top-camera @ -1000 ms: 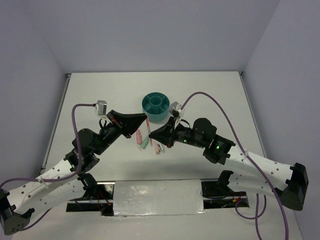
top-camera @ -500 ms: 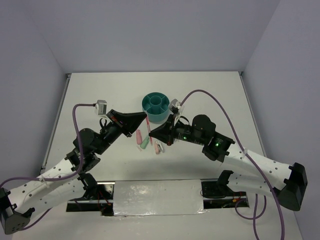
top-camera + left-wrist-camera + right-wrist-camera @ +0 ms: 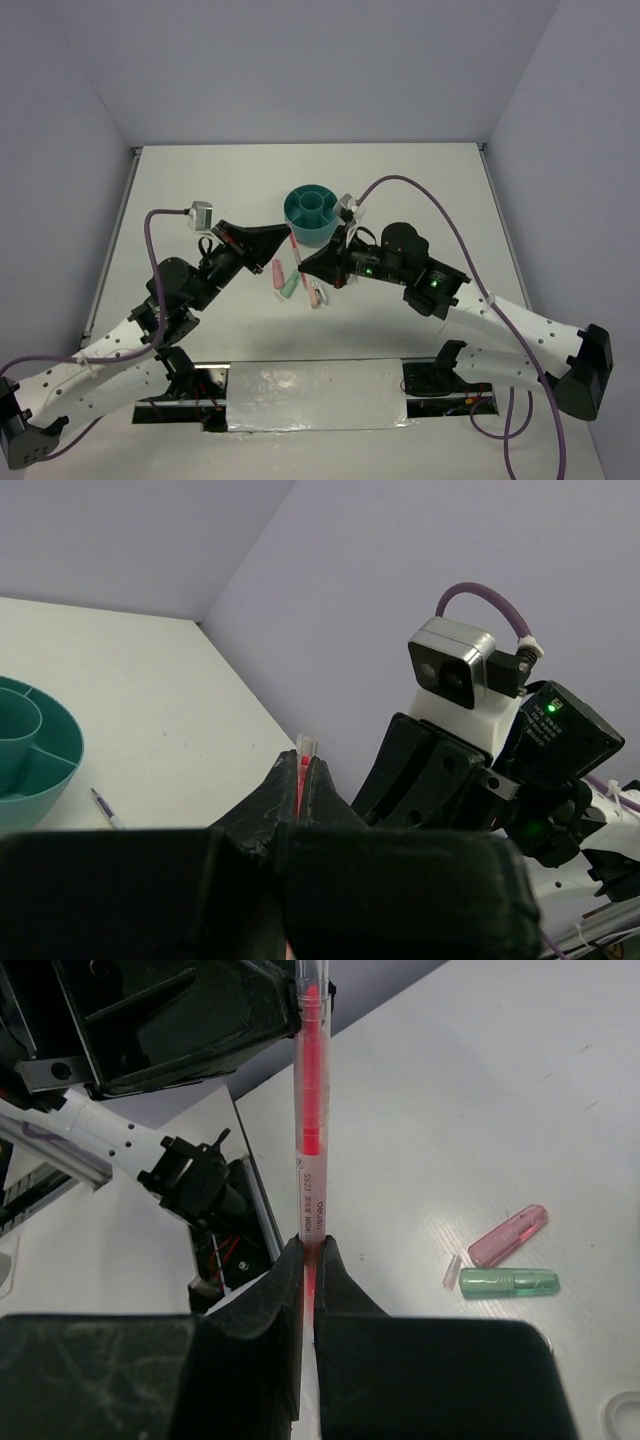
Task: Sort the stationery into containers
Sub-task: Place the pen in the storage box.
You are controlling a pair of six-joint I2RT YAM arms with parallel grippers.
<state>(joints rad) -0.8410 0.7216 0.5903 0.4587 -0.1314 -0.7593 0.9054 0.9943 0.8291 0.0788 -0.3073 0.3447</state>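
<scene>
My right gripper swings outward over the organiser's round middle cup (image 3: 311, 201) next and releases the pink pen into the cup's opening.
A thin pink pen (image 3: 296, 252) hangs above the table, gripped at both ends. My left gripper (image 3: 289, 236) is shut on its far end; in the left wrist view the pen's tip (image 3: 305, 748) pokes out between the shut jaws of that gripper (image 3: 300, 766). My right gripper (image 3: 304, 267) is shut on the near end, and the pen (image 3: 310, 1110) runs up from that gripper (image 3: 309, 1246). The teal organiser (image 3: 312, 212) stands just beyond the pen. A pink capsule (image 3: 278, 271), a pale-green capsule (image 3: 290, 286) and a pink-white clip (image 3: 316, 297) lie on the table below.
A thin grey pen (image 3: 105, 806) lies next to the organiser (image 3: 30, 750). In the right wrist view the pink capsule (image 3: 508, 1236), the green capsule (image 3: 508, 1282) and a small pale-pink piece (image 3: 452, 1270) lie close together. Walls enclose the table on three sides.
My right arm has shifted slightly toward the far left with the pen. My left arm has hardly moved. Both grippers stay shut on the pen.
</scene>
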